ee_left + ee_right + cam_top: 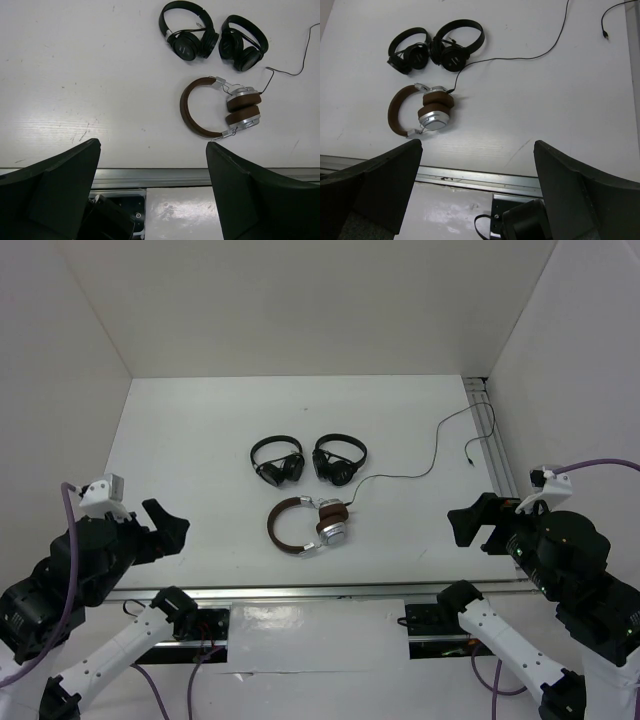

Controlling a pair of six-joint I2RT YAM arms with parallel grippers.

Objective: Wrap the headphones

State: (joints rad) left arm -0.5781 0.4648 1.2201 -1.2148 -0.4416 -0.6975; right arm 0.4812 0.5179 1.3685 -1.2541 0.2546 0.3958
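The headband's curved middle lies below my left gripper and to its right in the top view, so my left gripper moves across and down onto it next.
The headphones lie on the white table just in front of the middle, brown headband to the left, silver earcups folded together. They also show in the left wrist view and the right wrist view. Their thin black cable trails loosely right and back; it also shows in the right wrist view. My left gripper is open and empty above the near left edge, as the left wrist view shows. My right gripper is open and empty at the near right, as the right wrist view shows.
Two small all-black headphones lie side by side just behind the brown pair. A metal rail runs along the table's near edge and another along the right side. White walls enclose the left, back and right.
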